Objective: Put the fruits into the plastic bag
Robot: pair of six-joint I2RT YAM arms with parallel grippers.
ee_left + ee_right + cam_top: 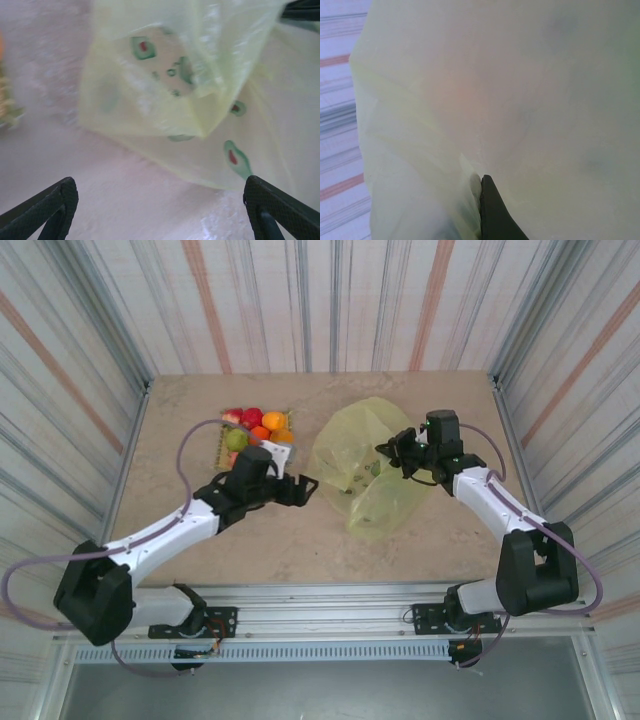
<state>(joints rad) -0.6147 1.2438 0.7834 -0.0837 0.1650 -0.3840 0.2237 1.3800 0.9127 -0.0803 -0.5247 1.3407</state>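
Observation:
The nearest red fruit is outward of my left gripper, away from the bag. I need to swing the gripper's open, empty fingers across and down around the fruit.
The fruits, red, orange and green, lie in a cluster at the back left of the table. The pale yellow-green plastic bag lies crumpled at centre right, printed with green and red spots. My left gripper hangs open between the fruits and the bag, just short of the bag's near edge, and its two fingertips stand wide apart with only bare table between them. My right gripper is shut on the bag's upper edge. Its dark finger presses against film that hides the other finger.
A yellow-tan woven mat lies under the fruits, and its edge shows at the left. Striped walls enclose the beige table on three sides. Bare surface lies in front of the bag.

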